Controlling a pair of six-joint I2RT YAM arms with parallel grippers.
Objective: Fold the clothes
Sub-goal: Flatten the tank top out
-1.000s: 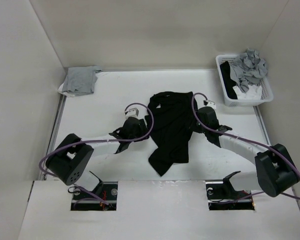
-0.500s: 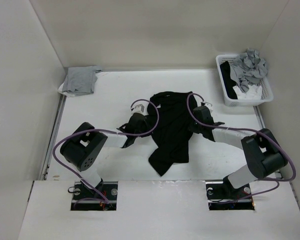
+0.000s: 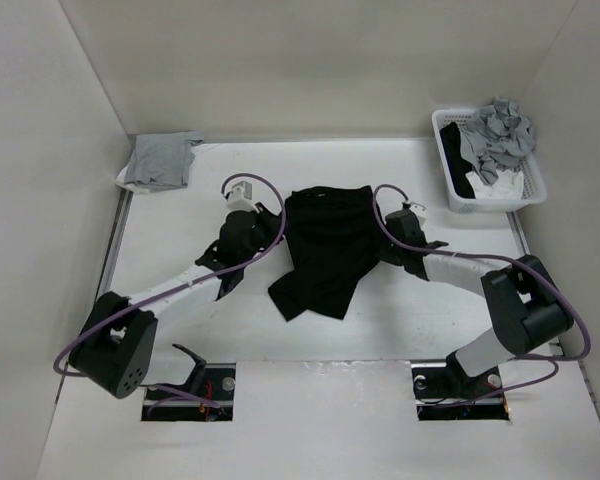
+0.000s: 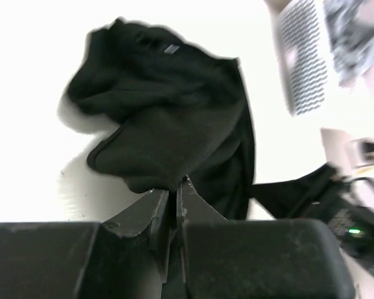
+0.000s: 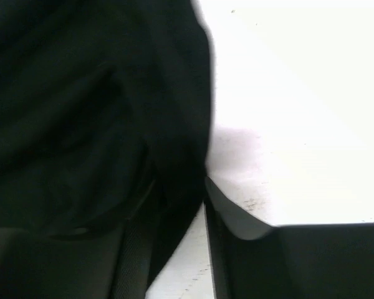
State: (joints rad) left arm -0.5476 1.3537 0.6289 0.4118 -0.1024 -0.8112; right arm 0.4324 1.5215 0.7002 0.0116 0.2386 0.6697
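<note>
The shirt [image 4: 174,106] lies crumpled, so next my left gripper will move up, then toward the grey garment and partway down, and release the fold while still above the tabletop.
The clothes, a black T-shirt [image 3: 325,245], lie crumpled in the middle of the white table [image 3: 180,250]. My left gripper [image 3: 276,226] is at the shirt's left edge. In the left wrist view its jaws [image 4: 175,185] are shut on a fold of the black shirt [image 4: 174,106], which spreads away from them. My right gripper [image 3: 384,243] is at the shirt's right edge. In the right wrist view that gripper [image 5: 177,205] stands open. The shirt's hem [image 5: 100,112] drapes over the left finger and into the gap, with a strip of table showing beside the right finger [image 5: 237,218].
A white basket [image 3: 525,190] at the back right holds a mottled grey-and-white cloth [image 3: 498,135] and some dark fabric. A grey garment [image 3: 162,160] lies folded in the back left corner. White walls close in the table on three sides.
My left gripper has shut on the shirt's left edge and drawn it up and back, so the shirt's lower end has shifted left and back. The right gripper stays at the right edge.
</note>
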